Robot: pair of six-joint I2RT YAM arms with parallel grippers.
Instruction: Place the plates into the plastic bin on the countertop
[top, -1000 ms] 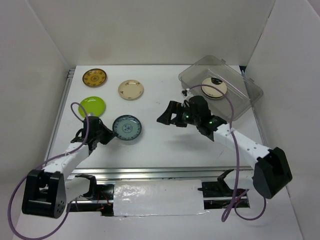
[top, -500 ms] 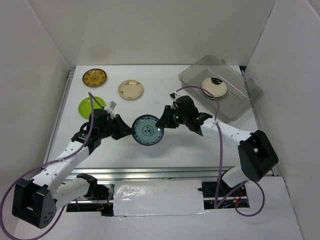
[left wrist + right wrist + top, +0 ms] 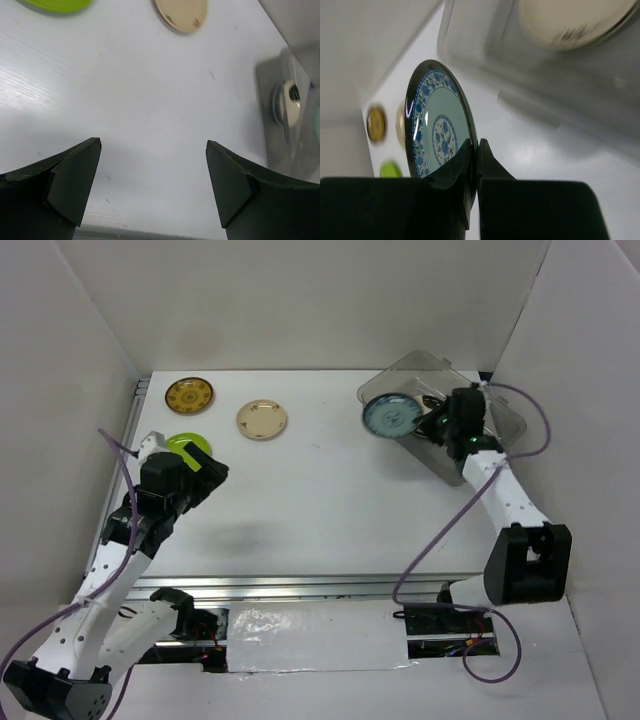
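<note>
I need to move my left gripper to the left in the top view and down onto the lime green plate's near rim [image 3: 60, 9] next, because that plate is the closest to it.
My right gripper [image 3: 475, 145] is shut on the rim of a blue-green patterned plate [image 3: 437, 125], held roughly flat in the air. In the top view that plate [image 3: 392, 416] hangs at the left end of the clear plastic bin [image 3: 503, 412], with the right gripper [image 3: 432, 426] over the bin. A cream plate [image 3: 570, 20] lies inside the bin. On the countertop [image 3: 330, 500] lie a mustard plate [image 3: 189, 395], a cream plate [image 3: 262, 419] and a lime green plate [image 3: 183, 444]. My left gripper [image 3: 152, 145] is open, with nothing between its fingers, above bare countertop beside the green plate.
White walls close in the countertop on three sides. A metal rail [image 3: 300, 585] runs along its near edge. The left arm [image 3: 130, 530] partly covers the lime green plate from above.
The blue-green plate passed from my left gripper to my right one, which carried it right to the bin. The left gripper opened and drew back to the left.
</note>
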